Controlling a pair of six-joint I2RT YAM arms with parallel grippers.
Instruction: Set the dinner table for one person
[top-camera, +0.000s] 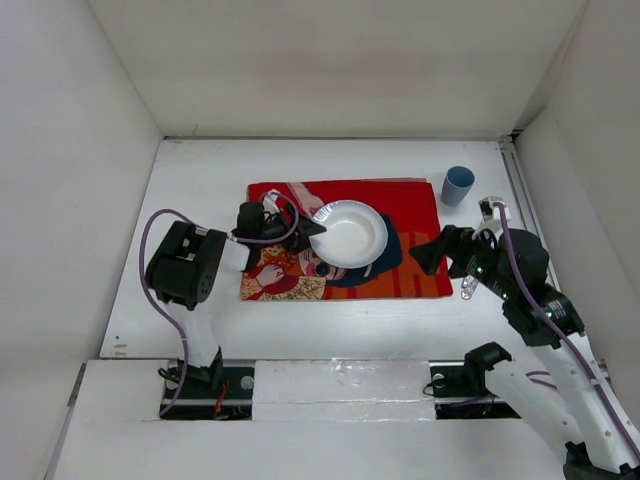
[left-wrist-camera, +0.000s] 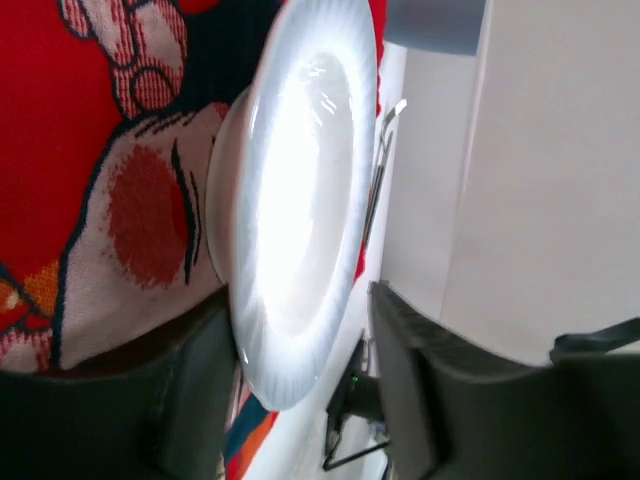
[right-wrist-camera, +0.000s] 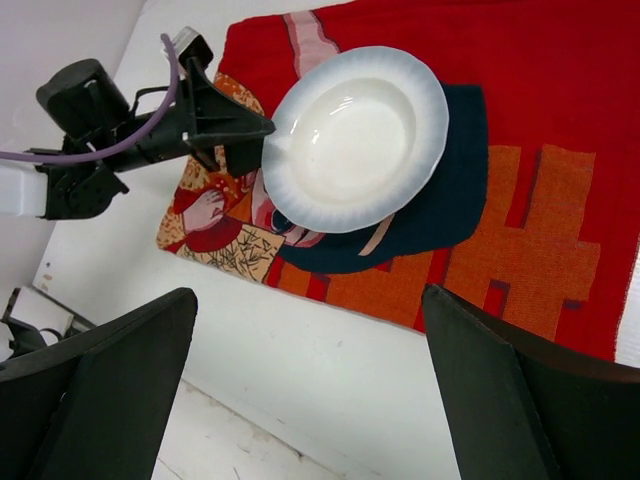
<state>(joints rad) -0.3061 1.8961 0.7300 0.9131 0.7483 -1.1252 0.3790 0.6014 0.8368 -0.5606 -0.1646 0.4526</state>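
I should move my right gripper outward next, then lower it onto the blue cup's rim (top-camera: 473, 179) on the side away from the cloth, because a finger fits into the cup's open top.
A white plate (top-camera: 350, 232) lies on the red printed cloth (top-camera: 412, 208) in the middle of the white dinner table (top-camera: 200, 180). My left gripper (top-camera: 316, 229) is at the plate's left rim, turned on its side. In the left wrist view (left-wrist-camera: 300, 310) its jaws are open and straddle the rim of the plate (left-wrist-camera: 300, 180); one finger is under the rim and a gap shows at the other. My right gripper (top-camera: 428, 255) is open and empty above the cloth's right edge. Its wrist view (right-wrist-camera: 308, 295) looks down on the plate (right-wrist-camera: 355, 135).
A blue cup (top-camera: 458, 185) stands on the table beyond the cloth's far right corner. A metal fork (left-wrist-camera: 378, 175) lies on the table just past the cloth's right edge, partly under my right arm (top-camera: 467, 288). White walls enclose the table on three sides.
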